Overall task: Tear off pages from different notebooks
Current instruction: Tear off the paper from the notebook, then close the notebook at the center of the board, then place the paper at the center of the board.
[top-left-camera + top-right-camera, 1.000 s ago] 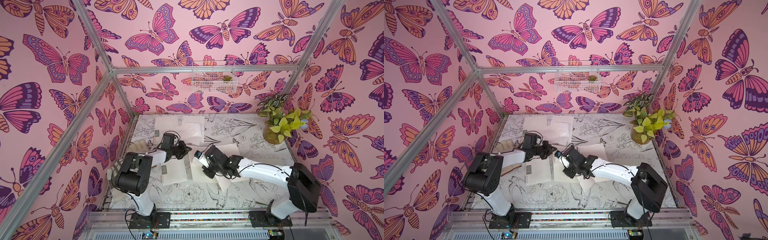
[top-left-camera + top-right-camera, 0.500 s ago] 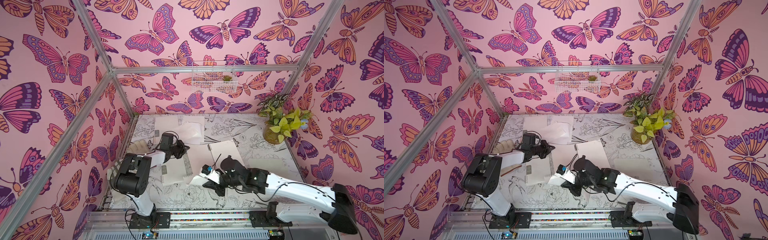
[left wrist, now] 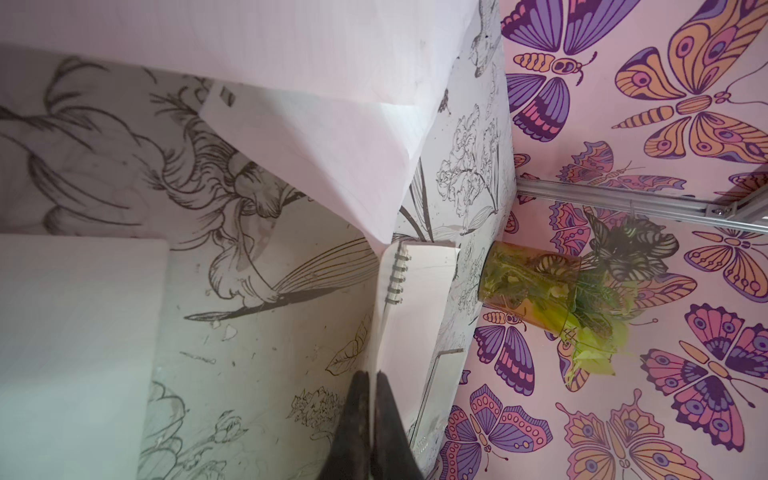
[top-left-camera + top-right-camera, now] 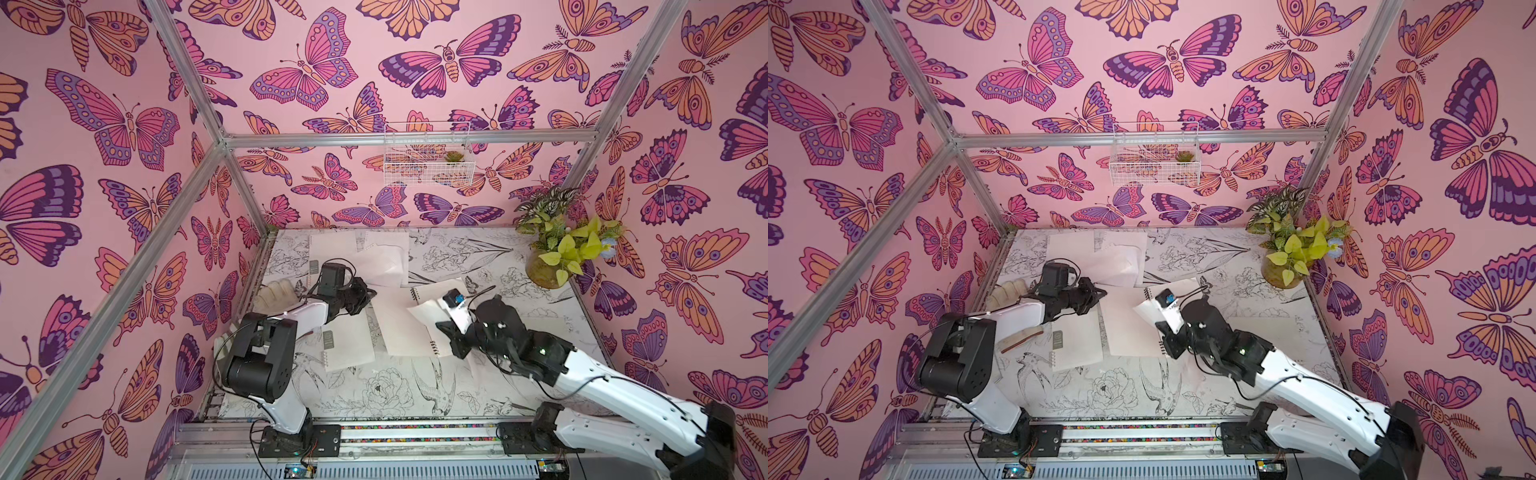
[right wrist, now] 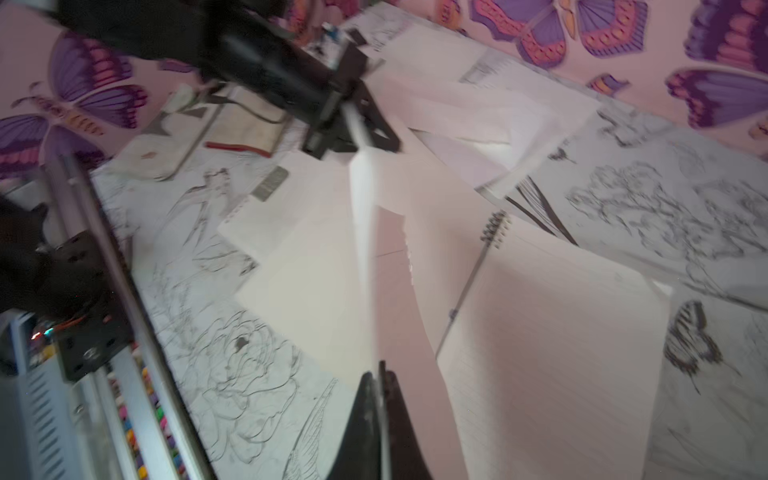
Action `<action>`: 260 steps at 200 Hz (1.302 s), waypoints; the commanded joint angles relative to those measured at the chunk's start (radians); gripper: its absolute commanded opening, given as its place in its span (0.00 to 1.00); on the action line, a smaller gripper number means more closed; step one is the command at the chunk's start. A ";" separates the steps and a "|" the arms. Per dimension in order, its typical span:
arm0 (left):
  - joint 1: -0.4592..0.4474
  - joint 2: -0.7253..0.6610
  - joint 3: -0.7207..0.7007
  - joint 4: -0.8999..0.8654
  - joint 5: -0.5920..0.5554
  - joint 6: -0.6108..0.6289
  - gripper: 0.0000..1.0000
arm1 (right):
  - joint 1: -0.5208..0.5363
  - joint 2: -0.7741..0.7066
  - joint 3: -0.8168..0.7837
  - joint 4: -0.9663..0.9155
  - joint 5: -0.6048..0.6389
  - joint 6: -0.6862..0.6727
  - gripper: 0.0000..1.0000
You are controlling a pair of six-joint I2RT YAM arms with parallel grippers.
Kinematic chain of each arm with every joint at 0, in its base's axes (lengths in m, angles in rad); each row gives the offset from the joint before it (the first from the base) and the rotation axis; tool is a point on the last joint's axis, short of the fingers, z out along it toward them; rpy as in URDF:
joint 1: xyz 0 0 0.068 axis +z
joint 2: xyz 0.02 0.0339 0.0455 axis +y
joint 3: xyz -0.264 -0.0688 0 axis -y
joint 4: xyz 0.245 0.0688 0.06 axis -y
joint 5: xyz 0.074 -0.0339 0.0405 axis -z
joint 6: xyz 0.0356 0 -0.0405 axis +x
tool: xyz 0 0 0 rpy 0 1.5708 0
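Observation:
I will next carry the white page [image 4: 428,311] outward with my right gripper, over the loose pages [image 4: 384,261] beside the back notebook, and let it go, since pages are already gathered there.
An open black-spiral notebook [image 4: 397,328] [image 4: 1125,328] lies mid-table; its spiral [image 5: 471,286] shows in the right wrist view. My left gripper [image 4: 371,296] [image 4: 1102,293] [image 3: 372,376] is shut on the far left edge of its leaf [image 3: 388,324]. My right gripper [image 4: 439,326] [image 4: 1160,326] [image 5: 379,368] is shut on a white page [image 4: 428,311] [image 5: 395,291] with a ragged edge, lifted above the spiral. A ring-bound notebook [image 4: 347,345] with a grey label lies nearer the front left, another notebook [image 4: 332,249] lies at the back, and loose pages [image 4: 386,259] lie beside it.
A white glove [image 4: 278,291] lies by the left wall behind my left arm. A potted plant [image 4: 552,266] stands in the back right corner. A wire basket [image 4: 428,156] hangs on the back wall. The red-brown-edged cuff of the white glove [image 4: 1021,338] lies under my left arm.
My right gripper pulled the page from beside my left gripper toward the front, then swung back and right, lifting it over the spiral. My left gripper stayed on the notebook.

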 commanded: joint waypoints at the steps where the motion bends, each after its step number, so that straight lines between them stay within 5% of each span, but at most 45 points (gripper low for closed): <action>1: -0.046 -0.064 0.092 -0.113 -0.109 0.076 0.04 | -0.172 0.041 -0.012 0.073 0.021 0.138 0.00; 45: -0.199 0.089 0.346 -0.193 -0.164 0.082 0.13 | -0.447 0.052 0.010 0.015 -0.022 0.247 0.00; 66: -0.264 0.193 0.487 -0.221 -0.181 0.073 0.29 | -0.544 0.054 0.019 -0.031 -0.048 0.266 0.00; 113: -0.370 0.425 0.798 -0.334 -0.174 0.116 0.50 | -0.618 -0.052 0.034 -0.108 -0.040 0.267 0.00; 126: -0.372 0.453 0.823 -0.335 -0.150 0.115 0.73 | -0.618 -0.090 0.039 -0.110 -0.057 0.269 0.00; 137: -0.371 0.458 0.832 -0.330 -0.136 0.134 0.81 | -0.618 -0.113 0.044 -0.104 -0.085 0.274 0.00; 146: -0.368 0.446 0.827 -0.331 -0.138 0.154 1.00 | -0.618 -0.128 0.048 -0.089 -0.124 0.280 0.00; 196: -0.300 0.278 0.660 -0.320 -0.161 0.246 1.00 | -0.611 -0.091 0.057 0.127 -0.416 0.367 0.00; 221: -0.218 0.100 0.475 -0.292 -0.211 0.284 1.00 | -0.535 0.077 0.092 0.361 -0.541 0.463 0.00; 260: -0.012 -0.161 0.181 -0.244 -0.244 0.291 1.00 | -0.377 0.401 0.216 0.785 -0.560 0.614 0.00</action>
